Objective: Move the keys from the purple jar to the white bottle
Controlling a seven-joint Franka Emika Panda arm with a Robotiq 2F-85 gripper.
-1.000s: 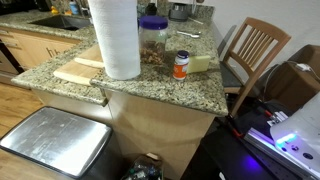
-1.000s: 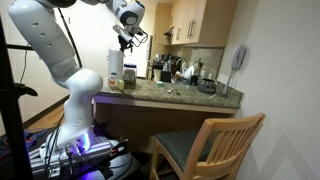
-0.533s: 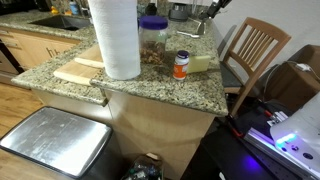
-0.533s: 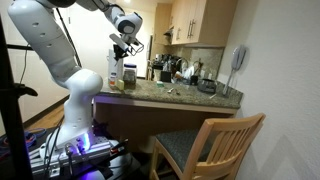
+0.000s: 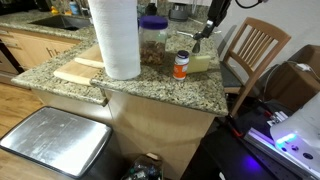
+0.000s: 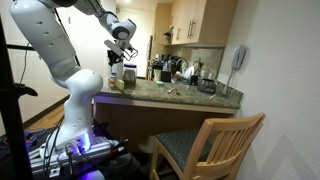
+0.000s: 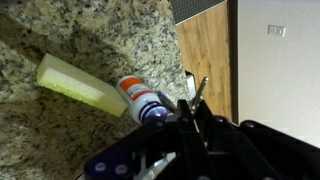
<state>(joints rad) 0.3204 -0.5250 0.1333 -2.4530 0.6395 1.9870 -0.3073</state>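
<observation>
I should next move my gripper across and down onto the bottle's cap (image 7: 153,111) and let go of the key (image 7: 197,89), because the cap is below my gripper and to its left in the wrist view.
The purple jar (image 5: 153,42), clear with a purple lid and brown contents, stands on the granite counter behind the white bottle (image 5: 181,65), which has a purple cap and an orange-red band. My gripper (image 5: 207,27) hangs above and to the right of the bottle, over a yellow sponge (image 5: 201,62). In the wrist view my gripper (image 7: 190,108) is shut, and a thin metal key (image 7: 197,89) sticks out between the fingers. The bottle (image 7: 143,100) lies just beside the fingertips there. In an exterior view the gripper (image 6: 118,53) is above the counter's end.
A tall white paper-towel roll (image 5: 115,38) stands beside a wooden board (image 5: 78,70) left of the jar. The sponge also shows in the wrist view (image 7: 82,85). A wooden chair (image 5: 252,52) stands past the counter's right edge. A metal bin (image 5: 55,142) is below.
My gripper has come down from the top of the view toward the counter, and now hangs close to the white bottle and the sponge.
</observation>
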